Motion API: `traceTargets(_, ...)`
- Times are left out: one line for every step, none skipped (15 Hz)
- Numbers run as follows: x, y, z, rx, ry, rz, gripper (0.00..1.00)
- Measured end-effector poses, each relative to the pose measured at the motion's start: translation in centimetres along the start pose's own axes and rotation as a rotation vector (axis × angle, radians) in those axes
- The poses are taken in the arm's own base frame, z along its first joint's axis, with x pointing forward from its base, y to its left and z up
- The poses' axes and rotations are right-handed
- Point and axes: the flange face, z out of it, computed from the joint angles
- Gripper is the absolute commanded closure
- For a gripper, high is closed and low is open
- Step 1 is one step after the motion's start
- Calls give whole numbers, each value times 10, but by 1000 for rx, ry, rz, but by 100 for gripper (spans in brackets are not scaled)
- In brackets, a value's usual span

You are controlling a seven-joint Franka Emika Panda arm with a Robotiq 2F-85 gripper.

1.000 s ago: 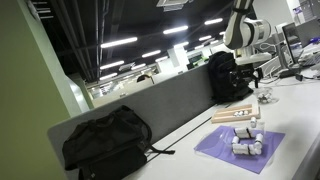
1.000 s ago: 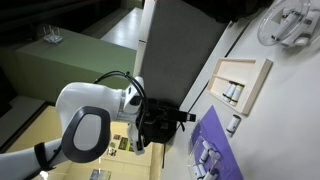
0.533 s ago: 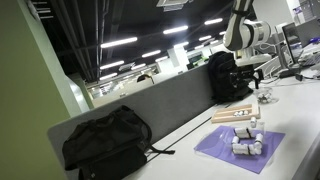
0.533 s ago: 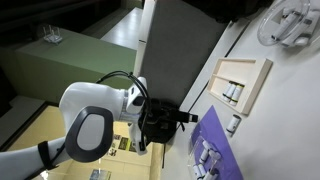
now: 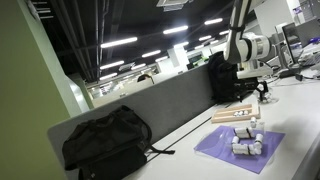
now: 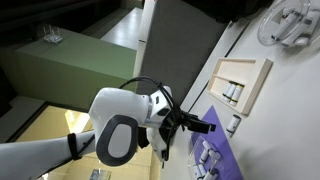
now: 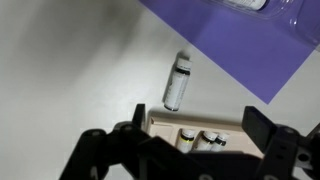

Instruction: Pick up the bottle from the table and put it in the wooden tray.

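The clear bottle lies on the mat side of my fingers, so next it gets my gripper shifting toward the mat and down across the bottle's body.
A small clear bottle with a white cap (image 7: pixel 177 82) lies on its side on the white table (image 7: pixel 70 60), between the purple mat (image 7: pixel 240 35) and the wooden tray (image 7: pixel 165 128). It also shows in an exterior view (image 6: pixel 233 124). The tray (image 6: pixel 262 84) holds a few small bottles (image 7: pixel 186 136). My gripper (image 7: pixel 200 120) is open and empty, hovering above the tray's edge and short of the lying bottle. In an exterior view it (image 6: pixel 204 127) hangs over the mat's end.
Several small bottles (image 5: pixel 244 146) lie on the purple mat (image 5: pixel 222 150). A black backpack (image 5: pixel 104 141) and a second black bag (image 5: pixel 226 76) sit against the grey divider (image 5: pixel 175 100). A clear round container (image 6: pixel 290 24) lies beyond the tray.
The arm has swung down and forward over the table, bringing the gripper above the mat and tray. The bottle and tray have not moved.
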Motion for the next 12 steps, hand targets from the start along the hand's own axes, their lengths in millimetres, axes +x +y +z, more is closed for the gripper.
traceTargets(0,-2,5,5,5,14,0)
traceTargets(1,-4,11,6,5,23,0)
traceTargets(2,-6,17,5,2,31,0)
traceTargets(4,-8,24,2,-4,37,0)
traceTargets(7,-10,32,-3,-10,40,0)
traceTargets(10,-11,41,-11,-18,42,0)
traceTargets(12,-12,49,-19,-27,43,0)
traceTargets(15,-12,58,-28,-40,45,0)
traceTargets(17,-12,67,-37,-51,47,0)
traceTargets(19,-12,75,-44,-63,49,0)
traceTargets(21,-12,82,-51,-73,51,25)
traceTargets(22,-12,89,-57,-80,53,25)
